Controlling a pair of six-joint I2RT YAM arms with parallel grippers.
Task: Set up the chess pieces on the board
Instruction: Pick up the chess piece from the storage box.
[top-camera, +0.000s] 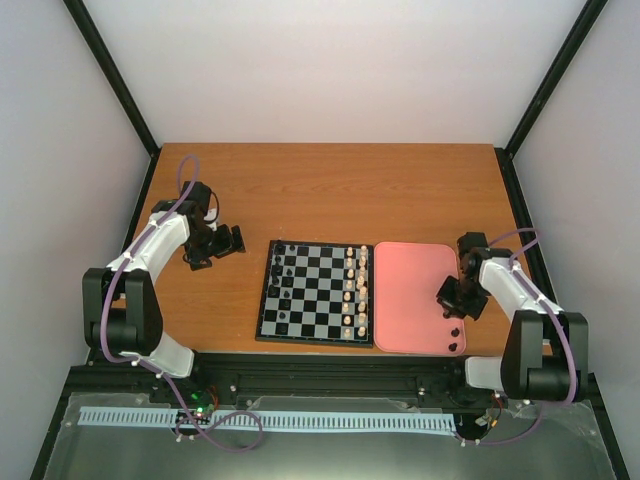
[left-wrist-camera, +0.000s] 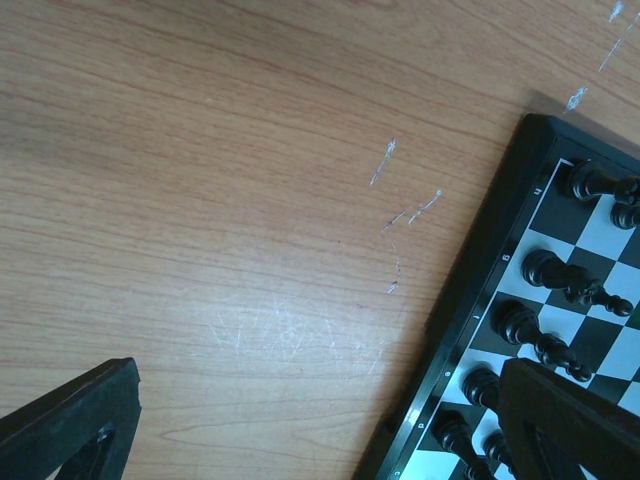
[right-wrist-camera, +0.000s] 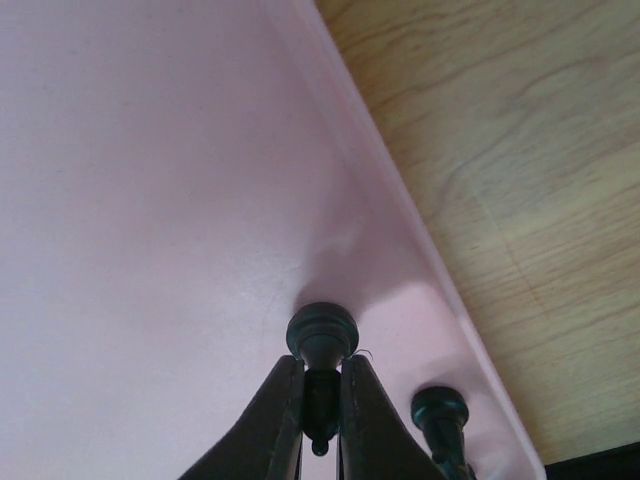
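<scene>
A bare square to the left of my right gripper in the top view continues the outer black row, so my right gripper will lift, cross the board, lower and release.
My right gripper (right-wrist-camera: 320, 405) is shut on a tiny black chess piece (right-wrist-camera: 322, 340), pinching its stem while its round base sits against the pink tray (right-wrist-camera: 150, 200). A second black piece (right-wrist-camera: 440, 408) stands just to the right, near the tray's rim. In the top view the right gripper (top-camera: 452, 297) hovers over the tray's right side. The board (top-camera: 262, 300) holds black pieces (top-camera: 284, 290) in its left columns and cream-white ones on its right. My left gripper (top-camera: 226, 243) is open over bare table left of the board; its wrist view shows the board corner (left-wrist-camera: 480, 300) and black pieces (left-wrist-camera: 548, 270).
Two black pieces (top-camera: 454, 338) show near the front right corner of the pink tray (top-camera: 410, 300), which lies flush against the board's right side. The left fingers (left-wrist-camera: 70, 420) frame scratched wood. A black frame rail runs along the table's near edge.
</scene>
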